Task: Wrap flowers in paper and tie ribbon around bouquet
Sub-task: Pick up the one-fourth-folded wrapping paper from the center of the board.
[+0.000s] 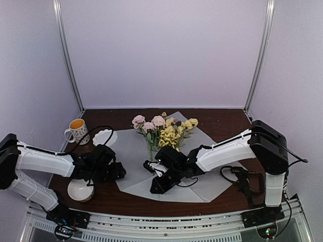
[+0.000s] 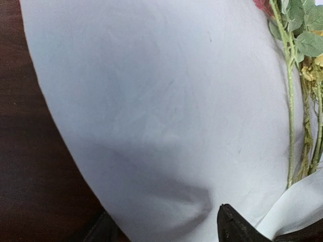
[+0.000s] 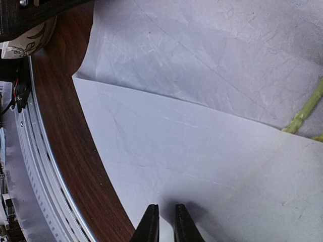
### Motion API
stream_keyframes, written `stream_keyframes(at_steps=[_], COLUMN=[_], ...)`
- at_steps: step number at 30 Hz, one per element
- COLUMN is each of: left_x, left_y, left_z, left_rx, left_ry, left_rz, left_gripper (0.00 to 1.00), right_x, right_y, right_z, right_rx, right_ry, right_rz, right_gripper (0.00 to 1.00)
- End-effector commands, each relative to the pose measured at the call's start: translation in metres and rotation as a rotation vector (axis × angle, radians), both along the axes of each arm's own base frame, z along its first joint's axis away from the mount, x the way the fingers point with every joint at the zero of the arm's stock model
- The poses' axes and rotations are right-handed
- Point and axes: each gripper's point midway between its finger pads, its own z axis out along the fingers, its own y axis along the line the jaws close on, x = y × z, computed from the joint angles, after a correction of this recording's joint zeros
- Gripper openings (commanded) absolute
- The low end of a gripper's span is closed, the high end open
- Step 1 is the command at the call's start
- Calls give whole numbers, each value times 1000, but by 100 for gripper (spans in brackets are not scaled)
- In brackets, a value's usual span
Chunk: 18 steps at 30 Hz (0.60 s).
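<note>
My left gripper should move slightly toward the stems, then close on the paper's edge near the bowl [image 2: 127, 229], as that edge runs between its fingers.
The paper [image 1: 132, 151] lies spread on the dark table, and the flowers [image 1: 164, 128] lie on it with pink and yellow blooms toward the back. My left gripper [image 1: 117, 171] sits at the paper's left edge, open, its jaws wide either side of the sheet [image 2: 151, 101]; green stems [image 2: 290, 126] run along the right of that view. My right gripper [image 1: 157, 185] is at the paper's near part, fingers [image 3: 151, 224] nearly together on a flap of paper [image 3: 202, 151] folded over a stem [image 3: 303, 118]. The ribbon is out of view.
A patterned mug [image 1: 77, 130] with an orange inside stands at the back left, a white dish [image 1: 105, 137] beside it. A small bowl [image 1: 81, 190] sits near the front left, under my left arm. The table's metal front rail [image 3: 45, 166] runs close to my right gripper.
</note>
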Motion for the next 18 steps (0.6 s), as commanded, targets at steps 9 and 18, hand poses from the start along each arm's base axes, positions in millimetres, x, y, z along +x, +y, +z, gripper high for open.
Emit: stream_keyframes(at_steps=[9, 18], left_x=[-9, -2], left_y=[-12, -36], left_z=[-10, 37], left_rx=[-81, -44], left_ry=[5, -66], left_rz=[-80, -168], left_gripper=[34, 0], right_x=[-4, -4], right_y=[-22, -22], right_z=[-27, -31], right_rx=[-93, -80], right_ry=[19, 57], right_rz=[-28, -44], right_gripper=[13, 13])
